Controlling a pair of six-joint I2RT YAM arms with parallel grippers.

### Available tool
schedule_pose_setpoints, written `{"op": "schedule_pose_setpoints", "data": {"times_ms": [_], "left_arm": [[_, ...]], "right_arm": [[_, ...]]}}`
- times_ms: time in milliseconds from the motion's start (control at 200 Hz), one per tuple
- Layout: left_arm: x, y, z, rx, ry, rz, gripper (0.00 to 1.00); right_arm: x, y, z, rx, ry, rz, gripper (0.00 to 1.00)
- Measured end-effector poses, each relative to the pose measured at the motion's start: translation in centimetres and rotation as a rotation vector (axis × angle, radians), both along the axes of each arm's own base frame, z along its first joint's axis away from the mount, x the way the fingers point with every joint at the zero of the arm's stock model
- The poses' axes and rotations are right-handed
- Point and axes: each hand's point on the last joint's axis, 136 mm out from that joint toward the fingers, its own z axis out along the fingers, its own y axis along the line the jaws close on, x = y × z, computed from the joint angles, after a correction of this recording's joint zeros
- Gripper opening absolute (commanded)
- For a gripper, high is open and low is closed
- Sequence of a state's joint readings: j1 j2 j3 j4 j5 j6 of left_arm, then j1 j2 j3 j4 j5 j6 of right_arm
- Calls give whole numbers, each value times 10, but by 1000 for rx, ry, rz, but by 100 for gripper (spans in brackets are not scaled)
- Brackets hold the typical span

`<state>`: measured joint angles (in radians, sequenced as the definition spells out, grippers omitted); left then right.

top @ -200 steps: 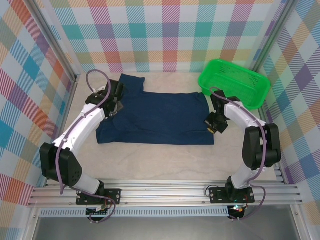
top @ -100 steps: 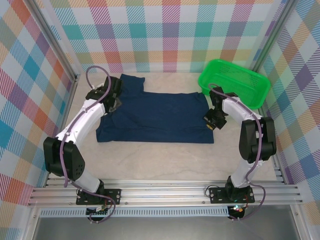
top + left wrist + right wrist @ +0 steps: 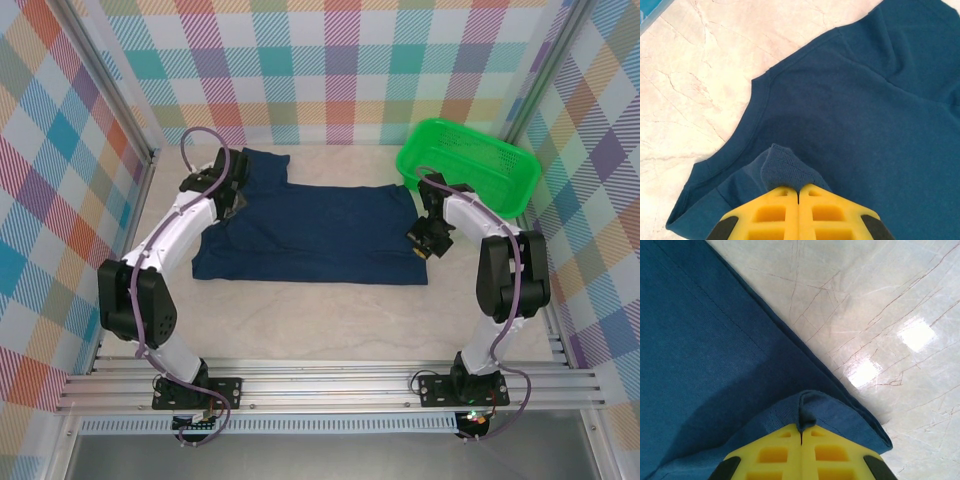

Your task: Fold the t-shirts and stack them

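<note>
My left gripper opens low over the collar end next and releases the pinched tuft.
One dark navy t-shirt (image 3: 315, 235) lies spread across the middle of the table, plain side up, no print showing. My left gripper (image 3: 232, 205) sits at its left end near the collar and is shut on a pinched tuft of the cloth (image 3: 782, 167); the curved neckline (image 3: 747, 132) runs just ahead of the yellow fingers (image 3: 775, 210). My right gripper (image 3: 422, 245) is at the shirt's right edge, shut on a raised fold of the hem (image 3: 812, 407), with yellow fingers (image 3: 775, 452) pressed together.
A green plastic basket (image 3: 468, 165) stands at the back right, close behind the right arm. Checkered walls close in the left, back and right sides. Bare marble tabletop (image 3: 320, 325) stretches between the shirt and the arm bases.
Both grippers have moved slightly toward the back while holding the shirt. The shirt's front edge has pulled back a little with them.
</note>
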<state>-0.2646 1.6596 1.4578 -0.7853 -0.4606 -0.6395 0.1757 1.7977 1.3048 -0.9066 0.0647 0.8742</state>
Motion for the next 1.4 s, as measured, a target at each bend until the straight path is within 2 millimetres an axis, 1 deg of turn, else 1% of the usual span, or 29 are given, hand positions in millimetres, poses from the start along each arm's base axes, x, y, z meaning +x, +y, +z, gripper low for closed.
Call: {"op": "schedule_pose_setpoints", "data": {"times_ms": [160, 415, 625, 830, 950, 980, 995, 1030, 1045, 1050, 1070, 1090, 1105, 1125, 1190, 1230, 1255, 1285, 1355, 1400], "left_arm": [[1, 9, -6, 20, 15, 23, 0], [-1, 20, -4, 61, 26, 49, 0], [-1, 22, -5, 70, 31, 54, 0], [3, 21, -17, 77, 59, 53, 0], [9, 20, -20, 79, 66, 51, 0], [10, 20, -20, 79, 66, 52, 0], [11, 20, -20, 79, 64, 52, 3], [13, 20, -19, 78, 65, 49, 16], [14, 20, -19, 75, 65, 50, 24], [15, 20, -18, 75, 65, 49, 25], [16, 20, -18, 77, 67, 44, 39], [17, 20, -16, 72, 65, 47, 50], [17, 20, -15, 74, 68, 43, 56], [19, 19, -14, 71, 69, 43, 60], [22, 19, -6, 56, 64, 43, 67], [24, 18, -1, 40, 57, 42, 69], [24, 17, 2, 28, 52, 44, 69], [22, 16, 4, 10, 49, 43, 68], [10, 12, 3, -40, 57, 46, 65], [-6, 10, -1, -78, 76, 56, 63]], "right_arm": [[4, -1, -1, -4, -1, -3, 0], [14, -1, 0, -5, -9, -8, 0], [24, 0, -1, -4, -15, -8, 0], [24, 0, -8, -7, 4, -8, 0], [25, 1, -8, -7, 2, -7, 0], [26, 1, -8, -6, -1, -5, 6], [27, 1, -7, -6, -3, -4, 10], [29, 2, -6, -3, -9, -2, 21], [30, 2, -5, -3, -13, 8, 26], [31, 2, -5, -3, -14, 11, 27], [32, 2, -3, 0, -18, 8, 34], [34, 2, -2, -1, -24, 16, 39], [35, 2, -1, 0, -27, 17, 42], [37, 2, 1, -1, -35, 24, 45], [41, 2, 6, -1, -55, 38, 50], [41, 1, 10, -2, -64, 43, 50], [40, 1, 13, -2, -75, 48, 50], [39, 1, 18, 0, -91, 51, 47], [29, 0, 32, 9, -133, 56, 41], [19, 0, 39, 19, -152, 60, 39]]}}
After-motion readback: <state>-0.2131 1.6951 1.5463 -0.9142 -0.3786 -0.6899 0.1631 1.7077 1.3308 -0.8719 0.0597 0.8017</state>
